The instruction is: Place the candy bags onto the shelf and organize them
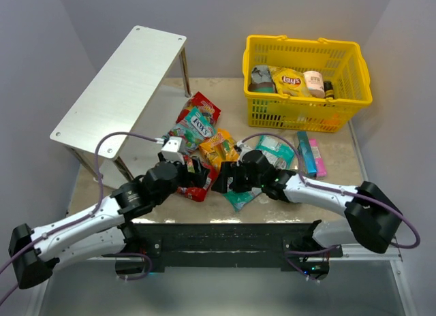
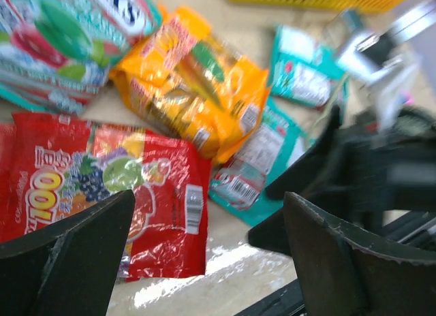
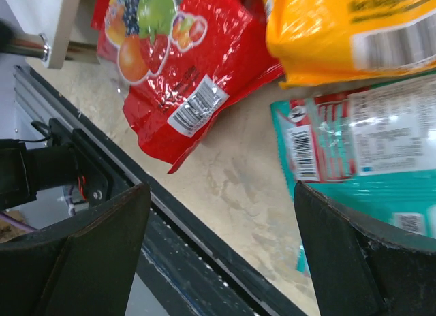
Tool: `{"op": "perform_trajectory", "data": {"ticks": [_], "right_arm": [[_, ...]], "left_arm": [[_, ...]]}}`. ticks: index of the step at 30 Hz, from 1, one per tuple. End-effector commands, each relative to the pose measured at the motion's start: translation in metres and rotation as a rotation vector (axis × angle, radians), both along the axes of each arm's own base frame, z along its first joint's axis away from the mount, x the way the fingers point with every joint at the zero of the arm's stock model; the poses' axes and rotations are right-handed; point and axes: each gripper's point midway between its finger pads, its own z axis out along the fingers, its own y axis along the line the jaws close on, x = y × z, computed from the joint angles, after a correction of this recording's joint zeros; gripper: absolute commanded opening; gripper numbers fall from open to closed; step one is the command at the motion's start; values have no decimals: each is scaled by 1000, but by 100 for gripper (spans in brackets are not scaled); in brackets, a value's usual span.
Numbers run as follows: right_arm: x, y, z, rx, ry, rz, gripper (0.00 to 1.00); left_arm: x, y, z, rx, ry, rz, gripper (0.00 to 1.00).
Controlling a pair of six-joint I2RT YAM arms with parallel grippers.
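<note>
My right gripper shifts left in the top view and lowers onto the red bag's barcode end (image 1: 205, 186) (image 3: 189, 116) next.
Candy bags lie in a pile mid-table: a red bag (image 1: 197, 186), a yellow-orange bag (image 1: 216, 147), a large green-white bag (image 1: 193, 126), another red bag (image 1: 202, 103) and teal bags (image 1: 276, 150). The white shelf (image 1: 122, 81) stands at the back left with nothing on top. My left gripper (image 1: 199, 173) is open over the red bag (image 2: 116, 186); the yellow-orange bag (image 2: 194, 91) and a teal bag (image 2: 262, 163) lie beyond. My right gripper (image 1: 226, 178) is open and empty above bare table, between the red bag (image 3: 180, 71) and a teal bag (image 3: 368, 152).
A yellow basket (image 1: 306, 81) at the back right holds a Lay's chip bag (image 1: 289, 81) and other items. A teal and a pink packet (image 1: 310, 156) lie in front of it. The two grippers are close together near the table's front edge (image 3: 204, 241).
</note>
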Motion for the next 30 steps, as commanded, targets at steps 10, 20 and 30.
{"op": "perform_trajectory", "data": {"ticks": [10,20,30], "right_arm": [[28,85,17,199,62,-112,90],[52,88,-11,182,97,-301,79],[42,91,-41,184,190,-301,12]], "left_arm": [[-17,11,116,-186,-278,-108,98],[-54,-9,152,-283,-362,-358,98],[-72,-10,196,-359,-457,-448,99]]}}
